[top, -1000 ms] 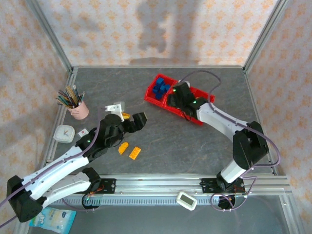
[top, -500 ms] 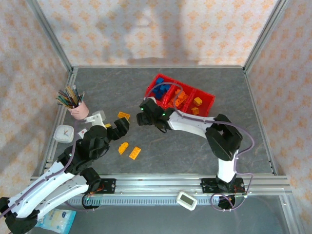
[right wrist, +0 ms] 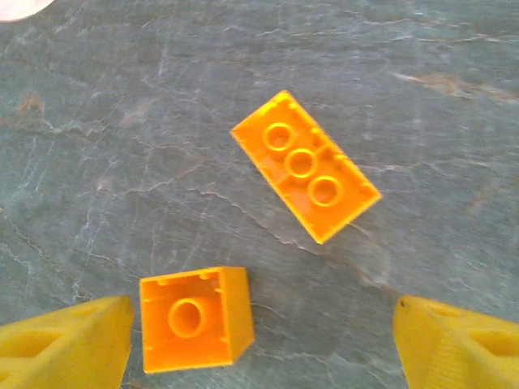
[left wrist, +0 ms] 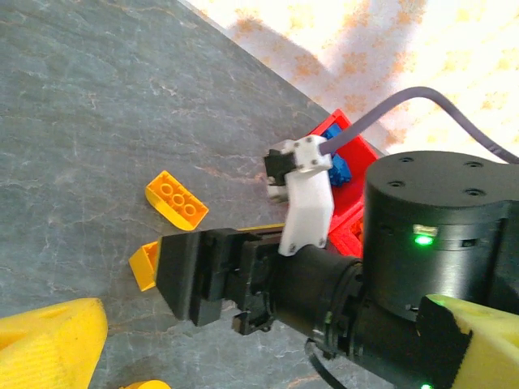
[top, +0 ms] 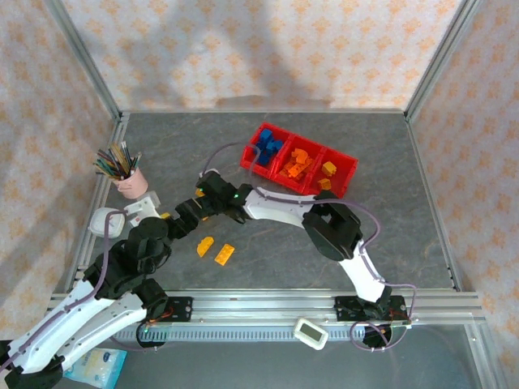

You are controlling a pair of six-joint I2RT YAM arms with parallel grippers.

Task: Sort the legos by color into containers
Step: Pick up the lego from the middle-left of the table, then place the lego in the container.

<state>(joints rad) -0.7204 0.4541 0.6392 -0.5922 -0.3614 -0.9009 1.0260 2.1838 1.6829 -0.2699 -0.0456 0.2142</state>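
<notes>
My right gripper is above the square brick [right wrist: 197, 320], which lies just inside one finger. The gripper will next go down toward the table, so its open fingers come around the square brick.
Two yellow-orange legos lie studs-down on the grey table under my right gripper [right wrist: 259, 348]: a long brick [right wrist: 306, 166] and a square one [right wrist: 195, 318]. That gripper is open, and the square brick sits just inside its left finger [right wrist: 69, 344]. From above, the right gripper [top: 204, 194] is stretched far to the left, close to my left gripper [top: 185, 219]. The left gripper [left wrist: 268, 324] is open and holds nothing; the right arm's black wrist crosses its view. Two more legos [top: 206, 245] [top: 224, 254] lie nearer the front. The red containers [top: 350, 164] hold blue, orange and yellow-orange bricks in separate compartments.
A pink cup of pencils [top: 130, 180] and a white timer [top: 104, 222] stand at the left edge. A white device [top: 310, 332] sits on the front rail and a blue packet [top: 89, 365] lies at the front-left corner. Metal frame posts rise at the back corners.
My right arm has swung from the red containers leftward across the table and its jaws have widened. My left arm has drawn back toward the near left.
</notes>
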